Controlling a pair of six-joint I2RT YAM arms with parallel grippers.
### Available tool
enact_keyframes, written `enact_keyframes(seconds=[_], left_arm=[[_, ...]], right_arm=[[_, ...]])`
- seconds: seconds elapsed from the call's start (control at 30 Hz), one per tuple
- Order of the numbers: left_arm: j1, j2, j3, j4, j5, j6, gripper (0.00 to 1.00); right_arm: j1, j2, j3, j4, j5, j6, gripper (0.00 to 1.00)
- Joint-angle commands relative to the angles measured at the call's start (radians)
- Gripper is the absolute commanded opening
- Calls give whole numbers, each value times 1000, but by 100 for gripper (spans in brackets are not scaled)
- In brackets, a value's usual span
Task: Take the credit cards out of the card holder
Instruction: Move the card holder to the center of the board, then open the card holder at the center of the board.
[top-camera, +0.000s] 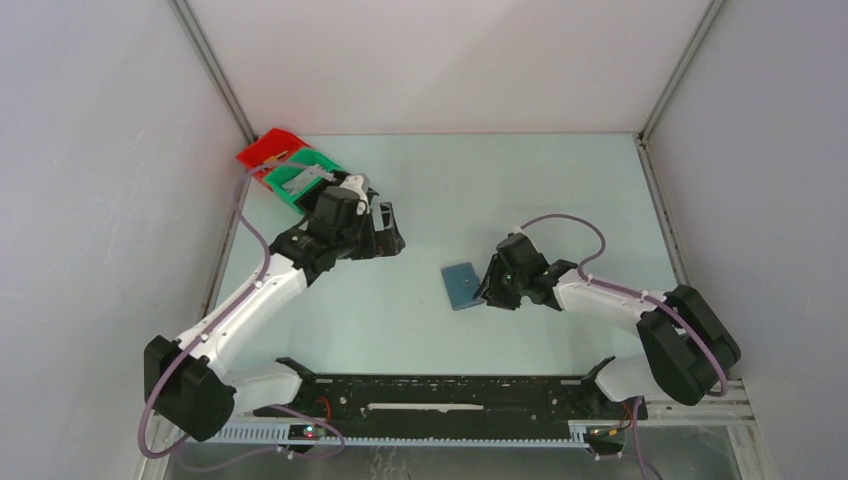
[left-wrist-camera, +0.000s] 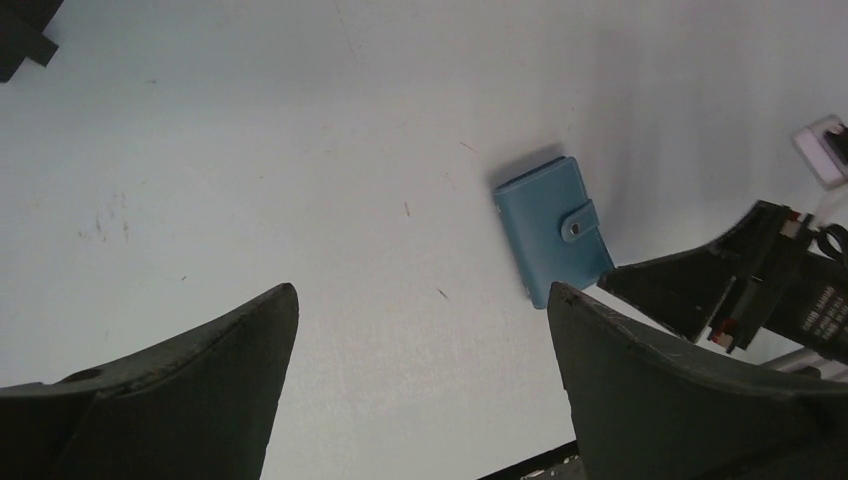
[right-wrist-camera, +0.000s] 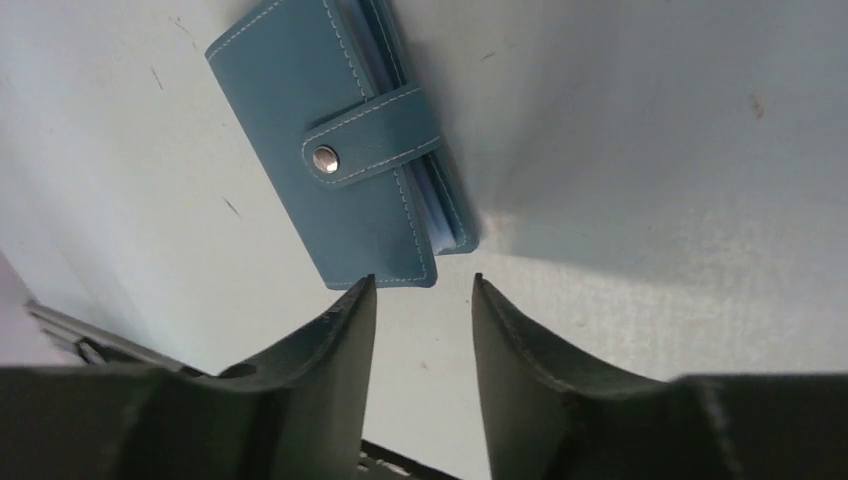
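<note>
I need to move my right gripper over the card holder next and turn its open fingers so they straddle the tab (top-camera: 474, 283) (right-wrist-camera: 372, 137), because that snapped tab keeps the holder shut.
The slate-blue card holder (top-camera: 462, 285) lies flat on the table, folded shut with its tab snapped down. The right wrist view shows the card holder (right-wrist-camera: 335, 140) up close, with pale edges along its open side; no credit cards are seen apart from it. My right gripper (right-wrist-camera: 422, 280) stands open just off the holder's near corner, nothing between its fingers. In the top view the right gripper (top-camera: 487, 297) sits at the holder's right edge. My left gripper (left-wrist-camera: 420, 290) is wide open and empty; the card holder (left-wrist-camera: 552, 232) lies beyond its right finger. The left gripper (top-camera: 385, 235) hovers left of the holder.
A red bin (top-camera: 268, 150) and a green bin (top-camera: 298, 180) stand at the back left corner, just behind the left arm. White walls enclose the table on three sides. The black base rail (top-camera: 440, 395) runs along the near edge.
</note>
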Motion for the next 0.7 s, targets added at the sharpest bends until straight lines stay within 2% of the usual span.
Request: enact_keyframes(seconds=[0.0, 0.1, 0.23, 0.43, 0.67], left_arm=[[-15, 28, 15, -28, -82, -73, 100], [-23, 58, -7, -21, -88, -117, 100], [-28, 74, -17, -22, -121, -161, 100], [-28, 54, -10, -60, -159, -186, 100], [-28, 54, -15, -67, -158, -183, 100]], right_arm=[[20, -69, 50, -24, 106, -145, 53], [47, -20, 177, -141, 200, -342, 57], [99, 92, 309, -214, 250, -493, 56], [127, 250, 415, -226, 229, -533, 57], [180, 349, 443, -216, 278, -528, 54]])
